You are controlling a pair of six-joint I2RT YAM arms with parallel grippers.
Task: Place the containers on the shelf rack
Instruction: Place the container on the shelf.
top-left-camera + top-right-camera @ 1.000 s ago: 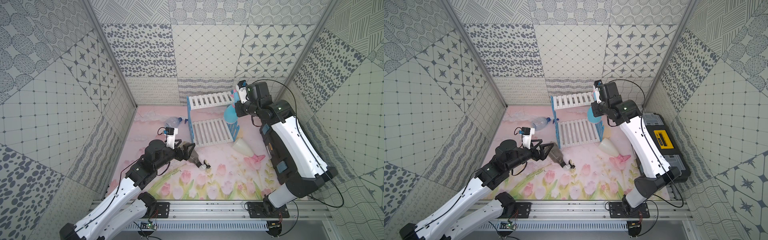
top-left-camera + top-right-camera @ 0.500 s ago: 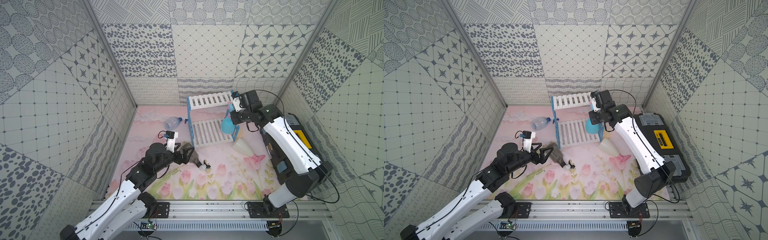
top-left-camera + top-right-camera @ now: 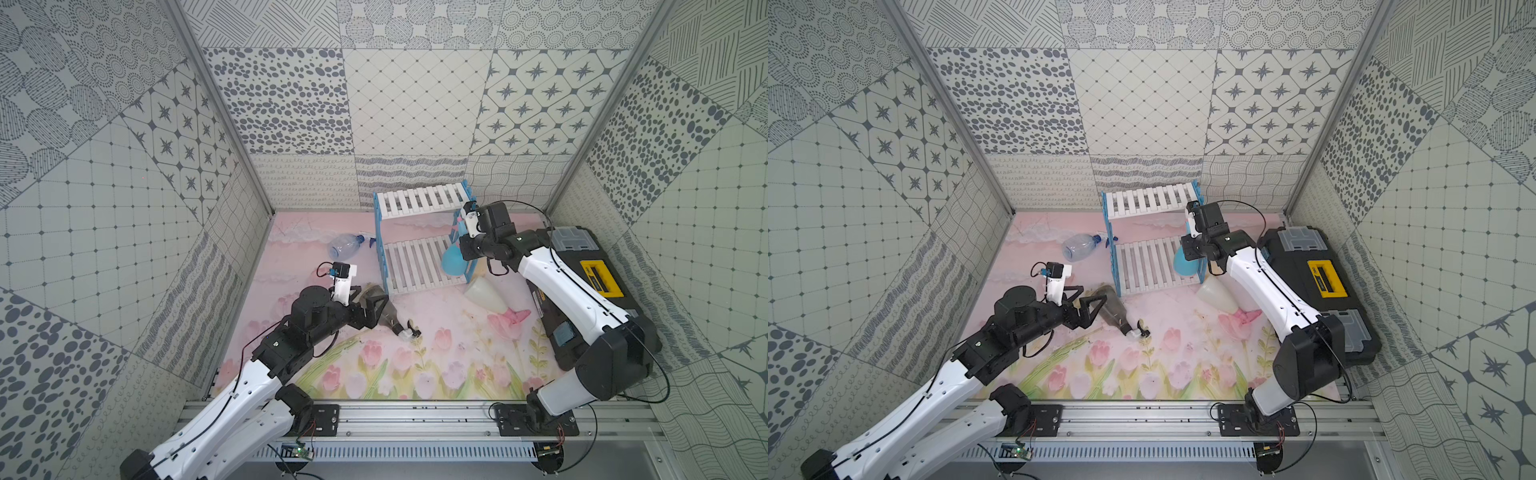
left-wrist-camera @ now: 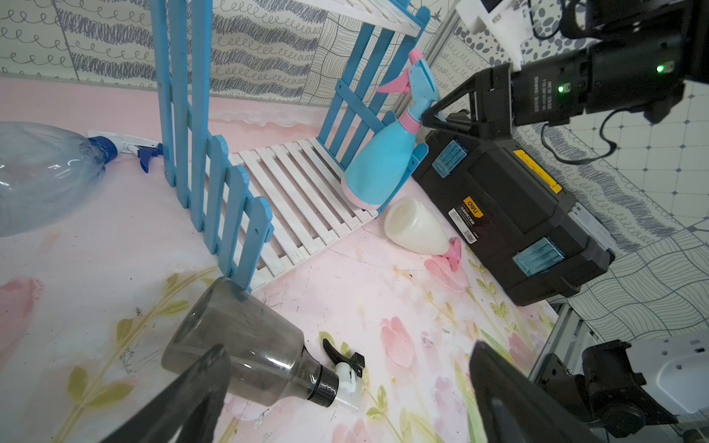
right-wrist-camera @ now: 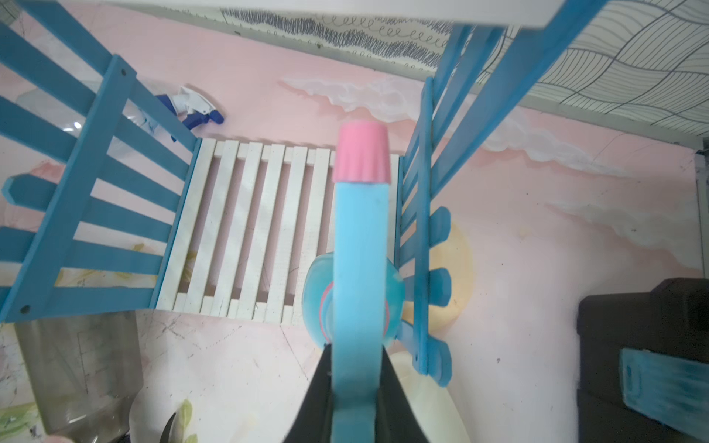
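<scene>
My right gripper should move outward over the slats' far end (image 3: 437, 242) (image 5: 320, 177) by the blue panel and let go, with the bottom of the light-blue container near the front edge of the lower board.
My right gripper (image 3: 463, 242) (image 3: 1192, 248) (image 5: 358, 377) is shut on the spray head of the light-blue container (image 3: 453, 262) (image 3: 1185, 264) (image 4: 383, 168) (image 5: 358, 245). That container hangs tilted at the right end of the shelf rack's (image 3: 419, 200) (image 3: 1150, 202) (image 4: 307, 188) (image 5: 245, 230) lower board, against the blue side panel. My left gripper (image 3: 371, 306) (image 3: 1088, 301) (image 4: 347, 354) is open, low over the smoky grey container (image 3: 391, 321) (image 3: 1116, 312) (image 4: 245, 341) lying on the mat. A clear bluish container (image 3: 345, 246) (image 3: 1077, 248) (image 4: 38, 172) lies left of the rack. A milky white one (image 3: 484, 293) (image 3: 1214, 291) (image 4: 414, 226) lies at its right front.
A big black toolbox (image 3: 582, 270) (image 3: 1316, 270) (image 4: 518, 214) with a yellow handle stands along the right wall, close to my right arm. Patterned walls close in the back and both sides, and a metal rail runs along the front.
My right arm has come down and left with the light-blue container, from beside the top board to the lower board. My left arm has barely shifted by the grey container.
</scene>
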